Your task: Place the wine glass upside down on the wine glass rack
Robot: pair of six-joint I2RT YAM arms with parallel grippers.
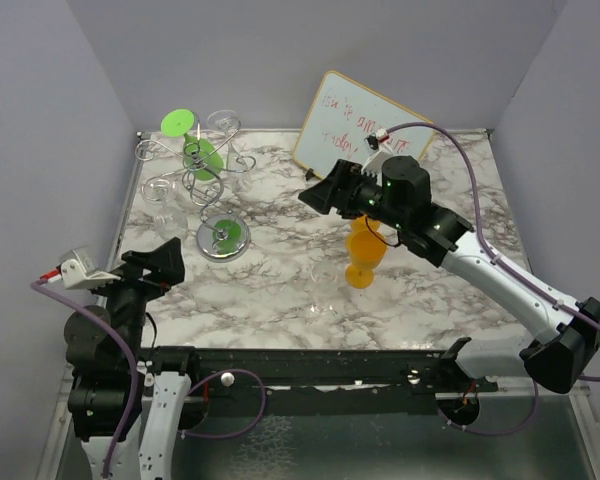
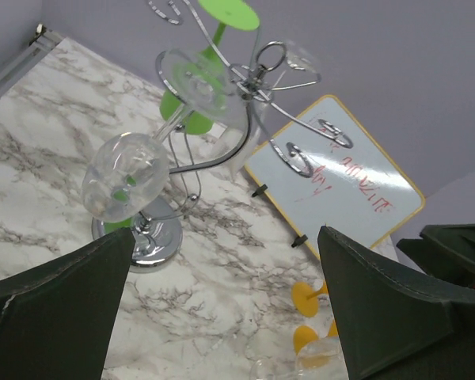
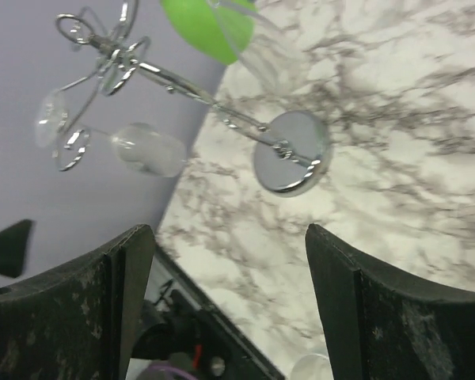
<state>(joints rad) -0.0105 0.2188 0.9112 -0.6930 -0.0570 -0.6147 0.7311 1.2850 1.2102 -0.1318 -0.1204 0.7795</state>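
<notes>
My right gripper turns away from the rack (image 1: 202, 170) to point down next, then lowers to the far orange wine glass's rim, since the glass stands upright.
The silver wire wine glass rack (image 1: 202, 170) stands at the back left on its round shiny disc base (image 1: 223, 238). A green wine glass (image 1: 201, 152) and clear glasses (image 1: 163, 192) hang upside down on it. Two orange wine glasses (image 1: 362, 262) stand mid-table under my right arm, and a clear wine glass (image 1: 325, 290) stands just left of them. My right gripper (image 1: 318, 196) is open and empty, above the table right of the rack. My left gripper (image 1: 162, 258) is open and empty at the near left. The rack also shows in the left wrist view (image 2: 222, 79) and the right wrist view (image 3: 291, 152).
A whiteboard (image 1: 365, 125) with red writing leans at the back, also in the left wrist view (image 2: 340, 182). Grey walls close in three sides. The black rail (image 1: 310, 365) with the arm bases runs along the near edge. The orange glasses (image 2: 310, 299) lie ahead of the left gripper (image 2: 226, 237).
</notes>
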